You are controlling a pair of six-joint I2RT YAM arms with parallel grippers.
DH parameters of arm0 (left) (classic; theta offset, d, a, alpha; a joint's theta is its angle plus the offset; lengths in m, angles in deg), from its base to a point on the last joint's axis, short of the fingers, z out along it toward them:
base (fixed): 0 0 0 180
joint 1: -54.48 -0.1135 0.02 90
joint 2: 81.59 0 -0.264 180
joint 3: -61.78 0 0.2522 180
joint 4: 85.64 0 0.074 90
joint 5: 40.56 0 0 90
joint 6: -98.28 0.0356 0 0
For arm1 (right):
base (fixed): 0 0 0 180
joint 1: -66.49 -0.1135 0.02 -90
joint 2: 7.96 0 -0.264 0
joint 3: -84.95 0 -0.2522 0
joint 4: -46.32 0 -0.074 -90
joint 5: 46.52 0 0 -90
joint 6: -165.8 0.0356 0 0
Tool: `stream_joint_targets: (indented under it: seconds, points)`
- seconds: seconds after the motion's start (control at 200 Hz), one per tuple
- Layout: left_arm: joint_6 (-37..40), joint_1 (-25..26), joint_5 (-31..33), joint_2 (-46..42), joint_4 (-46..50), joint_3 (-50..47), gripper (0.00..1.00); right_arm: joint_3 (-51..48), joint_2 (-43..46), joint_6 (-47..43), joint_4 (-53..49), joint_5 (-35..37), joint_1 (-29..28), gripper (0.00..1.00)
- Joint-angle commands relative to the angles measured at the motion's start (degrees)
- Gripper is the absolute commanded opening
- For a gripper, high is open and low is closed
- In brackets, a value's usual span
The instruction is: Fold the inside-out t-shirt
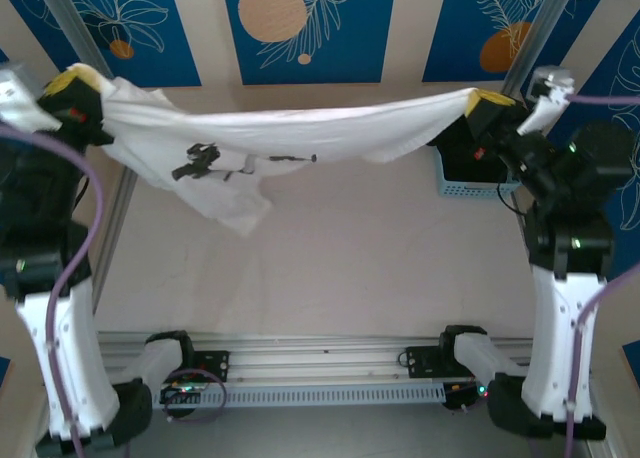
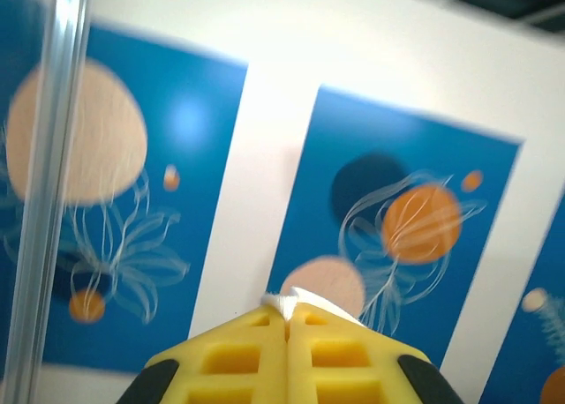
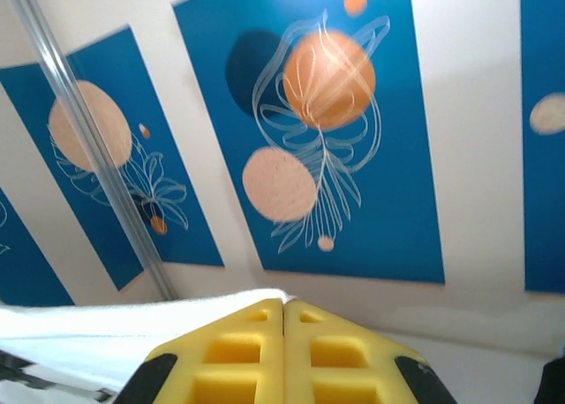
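Note:
My left gripper holds the shirt and will next lower it outward to the far edge of the table and release it, so the hanging cloth lies flat.
The white t-shirt (image 1: 290,138) hangs right side out in the air, stretched between both grippers, with a dark print showing at its lower left. A loose flap droops toward the table at the left. My left gripper (image 1: 78,83) is shut on the shirt's left end; a tuft of the white t-shirt (image 2: 291,300) pokes out between its yellow fingers (image 2: 243,351). My right gripper (image 1: 488,103) is shut on the right end, and the white t-shirt (image 3: 132,320) runs off to the left beside its yellow fingers (image 3: 331,351).
A blue plastic basket (image 1: 470,183) with dark contents stands at the back right, just under my right gripper. The pale table (image 1: 340,268) lies below the hanging shirt. Metal frame posts (image 1: 110,218) rise at both back corners.

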Motion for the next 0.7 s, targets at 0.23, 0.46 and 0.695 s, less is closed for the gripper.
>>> stream_joint_targets:
  seconds: [0.23, 0.46, 0.695]
  points:
    - [0.29, -0.26, -3.13, -5.23, -4.00, 7.18, 0.00, 6.60, 8.05, -4.69, -3.50, 6.76, 0.03, 0.00]
    - [1.70, -0.25, -4.20, 2.96, -5.30, 7.84, 0.00, 6.79, 4.62, -7.23, -1.48, 8.64, -0.02, 0.00]
    - [1.25, 0.15, -4.28, 18.28, -13.89, 1.51, 0.00, -0.36, -5.63, -8.59, 7.00, 9.04, -0.31, 0.00]
